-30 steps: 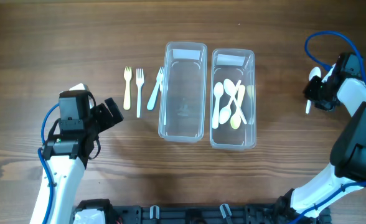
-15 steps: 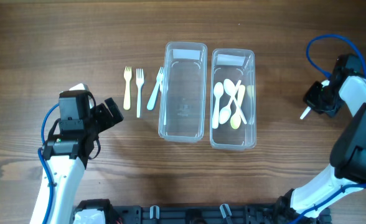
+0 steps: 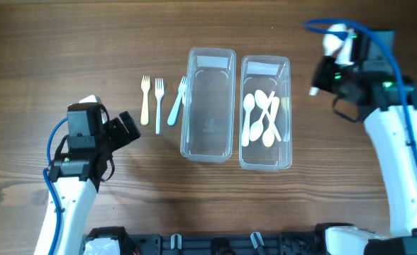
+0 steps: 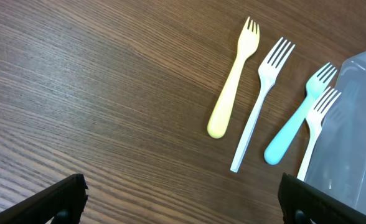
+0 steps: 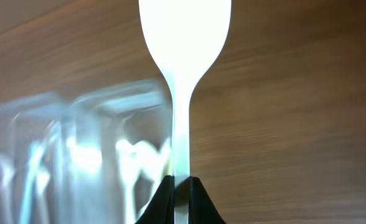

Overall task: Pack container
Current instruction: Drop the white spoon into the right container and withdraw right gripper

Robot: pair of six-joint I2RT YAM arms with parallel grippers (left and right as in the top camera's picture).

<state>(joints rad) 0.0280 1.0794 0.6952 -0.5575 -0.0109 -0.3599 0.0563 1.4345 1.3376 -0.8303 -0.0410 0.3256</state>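
Observation:
My right gripper goes left in the overhead view next, then down over the other spoons [image 3: 264,120] [image 5: 140,167], which lie together in one container.
Two clear containers stand side by side mid-table. The left container [image 3: 210,142] is empty; the right container [image 3: 265,159] holds several white and pale yellow spoons [image 3: 259,117]. A yellow fork [image 3: 145,99], a white fork [image 3: 158,105] and a blue fork [image 3: 176,101] lie left of them; another white fork [image 4: 317,134] lies against the container wall. My right gripper [image 3: 327,71] is shut on a white spoon [image 5: 184,37], held in the air just right of the right container's far end. My left gripper [image 3: 120,127] is open and empty, left of the forks.
The containers show blurred at the left of the right wrist view [image 5: 77,155]. Bare wooden table [image 4: 96,93] lies between my left gripper [image 4: 183,211] and the forks. A blue cable [image 3: 375,32] loops over the right arm.
My right gripper has moved from the far right edge of the table up and left to beside the right container, carrying the white spoon. The left arm has not moved.

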